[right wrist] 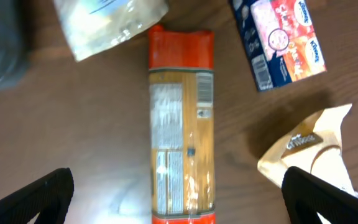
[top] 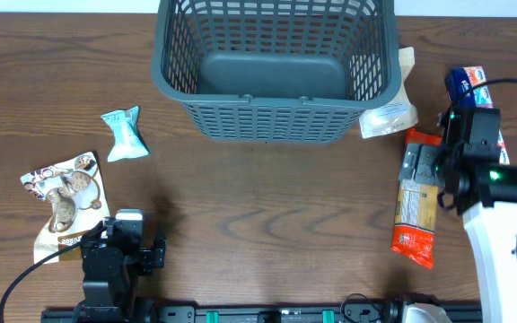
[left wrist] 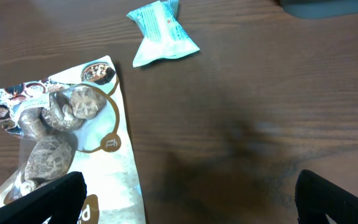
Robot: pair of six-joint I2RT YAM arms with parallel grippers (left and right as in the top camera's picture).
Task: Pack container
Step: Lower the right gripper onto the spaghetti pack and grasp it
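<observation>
My right gripper lowers onto the middle of the long orange pasta pack [top: 417, 205] next, since its open fingers already span the pack's narrow width.
The dark grey slatted container [top: 276, 118] stands at the back middle and looks empty. My left gripper [top: 115, 230] is open and empty at the front left, by the lower edge of a mushroom bag [top: 65, 193]. In the left wrist view its fingers [left wrist: 188, 199] straddle bare table and the bag's corner [left wrist: 61, 124]. A teal snack pack [top: 122, 133] lies further back [left wrist: 163, 31]. My right gripper [top: 440, 169] is open above a long orange pasta pack [top: 417, 205], and its fingers [right wrist: 182, 202] are spread to either side of the pack [right wrist: 182, 106].
To the right of the basket lie a clear white bag [top: 389, 118], a beige paper bag [top: 407, 65] and a blue tissue pack [top: 467, 82]. The right wrist view shows the tissue pack [right wrist: 284, 37], the clear bag [right wrist: 107, 22] and a beige bag [right wrist: 316, 149].
</observation>
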